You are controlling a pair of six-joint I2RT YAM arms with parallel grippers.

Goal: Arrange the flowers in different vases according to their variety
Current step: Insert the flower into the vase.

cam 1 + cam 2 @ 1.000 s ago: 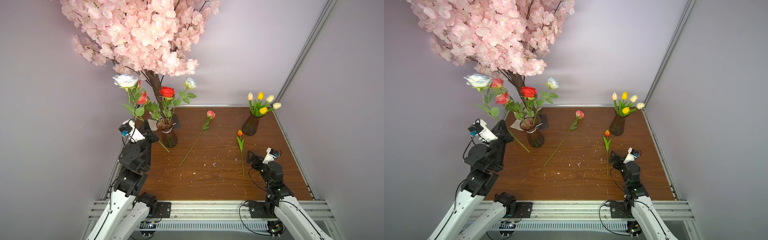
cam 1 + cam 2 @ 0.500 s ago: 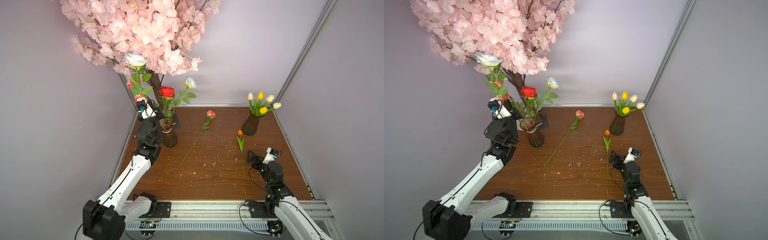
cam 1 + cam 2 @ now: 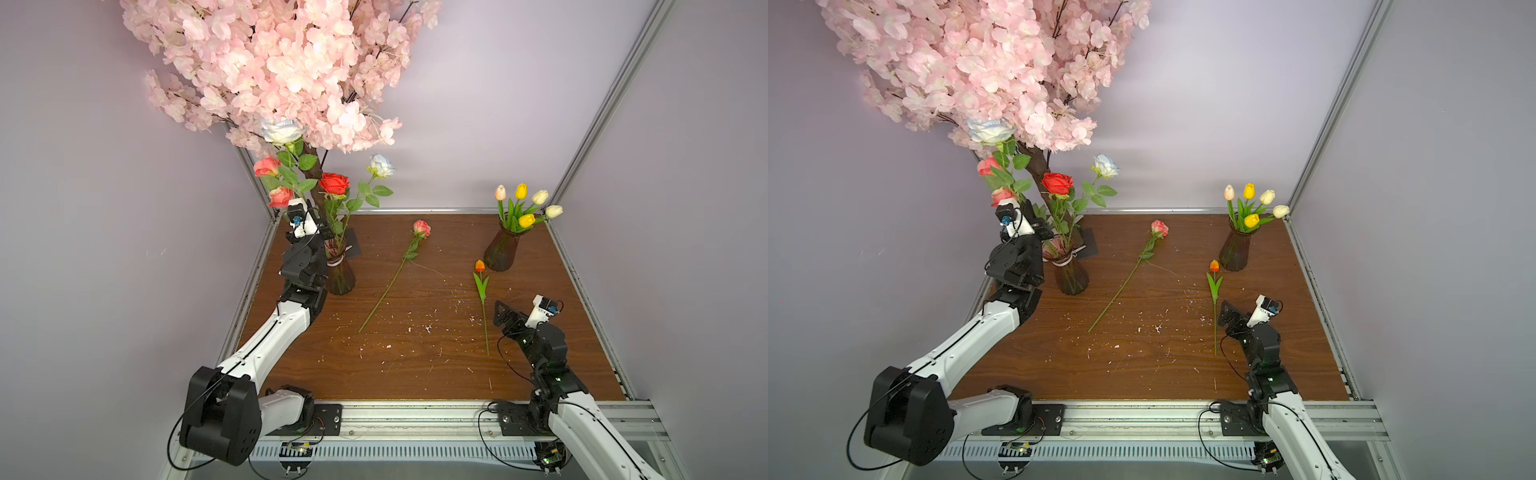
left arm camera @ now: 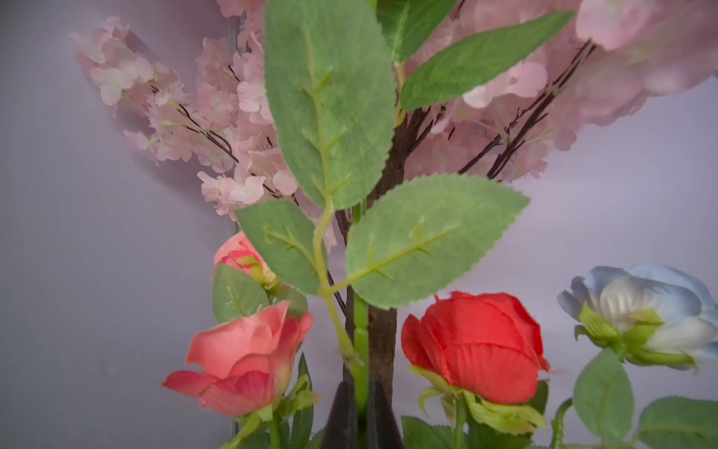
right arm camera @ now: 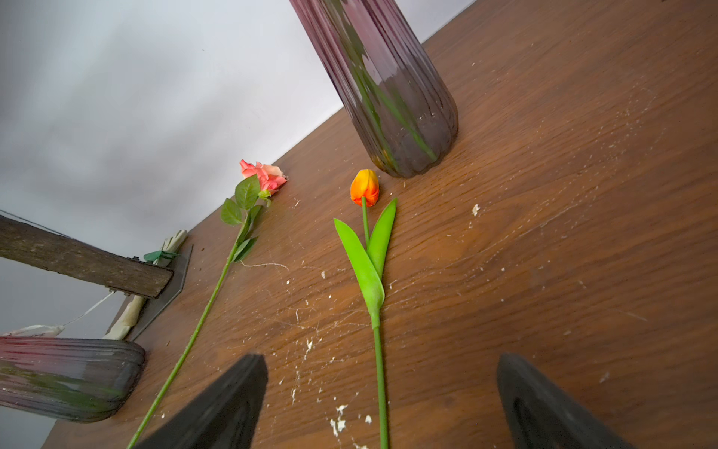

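Note:
The left gripper moves down toward the opening of the banded vase next and releases the white rose's green stem. The white rose still towers over the other roses.
My left gripper is shut on the green stem of a white rose, held upright just above the mouth of the left vase with the pale neck band. The stem's lower end is hidden. That vase holds a red rose and other roses. The right vase holds several tulips. A pink rose and an orange tulip lie on the table. My right gripper is open low over the tulip's stem, touching nothing.
The big pink blossom tree overhangs the left vase, and its trunk stands on a dark plate right behind it. Walls close in on the wooden table on three sides. White crumbs litter the wood.
My left arm has stretched forward and swung the white rose from beside the table's left edge to upright over the left vase. The right arm has not moved.

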